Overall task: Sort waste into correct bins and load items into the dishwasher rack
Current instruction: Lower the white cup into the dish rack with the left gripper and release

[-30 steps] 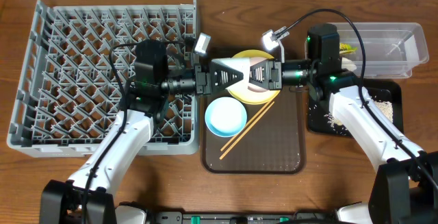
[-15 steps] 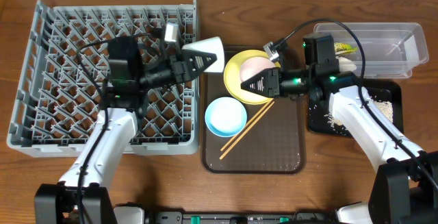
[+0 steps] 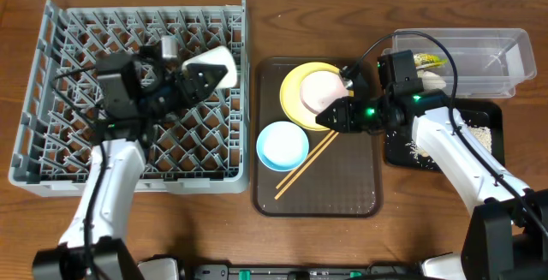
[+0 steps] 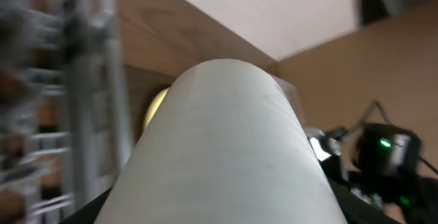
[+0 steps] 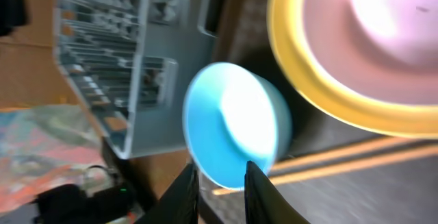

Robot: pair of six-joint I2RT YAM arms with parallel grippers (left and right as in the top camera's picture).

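My left gripper is holding the small white cup (image 3: 218, 60) and needs to move back and down to release it among the rack's near wires, since that spot is empty.
My left gripper (image 3: 201, 74) is shut on the small white cup (image 3: 218, 60) and holds it tilted over the right side of the grey dishwasher rack (image 3: 86, 100). The cup (image 4: 219, 148) fills the left wrist view. My right gripper (image 3: 330, 117) hangs over the front edge of the yellow plate (image 3: 295, 83), its jaws a little apart with nothing between them. The pink bowl (image 3: 321, 92) sits on that plate. The light-blue bowl (image 3: 282, 145) and the chopsticks (image 3: 308, 164) lie on the brown tray (image 3: 342, 194). In the right wrist view the blue bowl (image 5: 236, 135) lies just beyond my fingertips (image 5: 220, 172).
At the back right a clear tub (image 3: 479, 53) holds a green-and-yellow wrapper (image 3: 432, 60) and a white tissue (image 3: 435, 80). In front of it a black tray (image 3: 484, 139) holds whitish food scraps. The rack's upright pegs stand below the cup.
My left gripper has carried the cup leftward, from above the plate to over the rack. The right gripper has drawn back to the right and now sits near the plate's front edge.
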